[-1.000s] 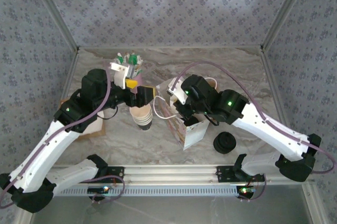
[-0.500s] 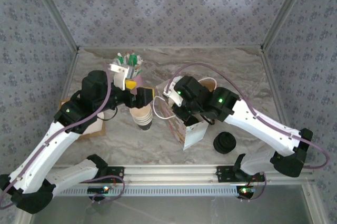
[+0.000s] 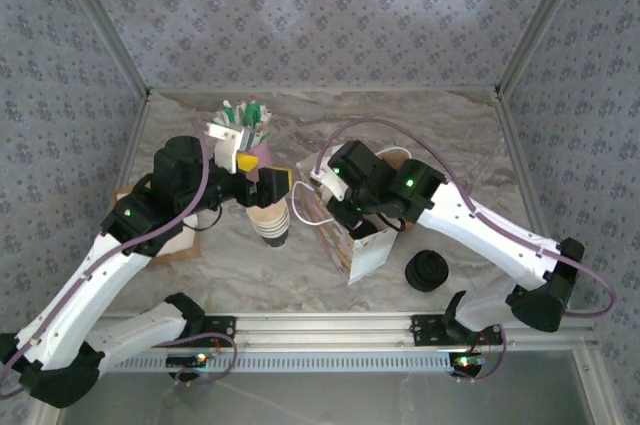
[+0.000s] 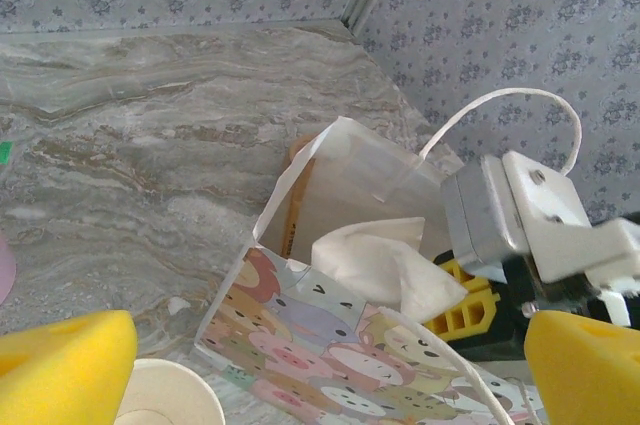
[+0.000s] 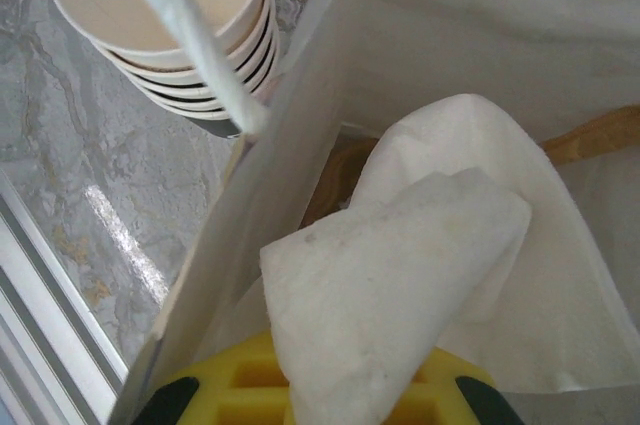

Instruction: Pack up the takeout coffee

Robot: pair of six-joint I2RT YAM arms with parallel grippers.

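My right gripper lowers deeper into the paper bag and outward, toward the brown thing, next and releases the white napkin, since the napkin still hangs above it.
The takeout coffee is hidden. A paper bag (image 3: pixel 366 255) printed with cartoon animals (image 4: pixel 330 335) stands open at the table's middle. My right gripper (image 3: pixel 347 227) reaches into its mouth from above and is shut on a white napkin (image 5: pixel 400 275), which sticks out past the yellow fingers (image 5: pixel 230 395). The left wrist view shows the same napkin (image 4: pixel 385 267) inside the bag. Something brown (image 5: pixel 345 170) lies deeper in the bag; I cannot tell what it is. My left gripper (image 3: pixel 265 171) hangs open above a stack of lidless cups (image 3: pixel 270 221), just left of the bag, its yellow pads (image 4: pixel 60 365) wide apart.
A stack of black lids (image 3: pixel 428 271) sits right of the bag near the front rail. A holder with white and green sticks (image 3: pixel 243 115) stands at the back left. A brown box (image 3: pixel 176 241) lies under the left arm. The bag's white handle (image 4: pixel 520 100) arches over its mouth.
The right arm has swung its elbow and wrist slightly left over the bag, with the napkin still held. The left arm has barely moved.
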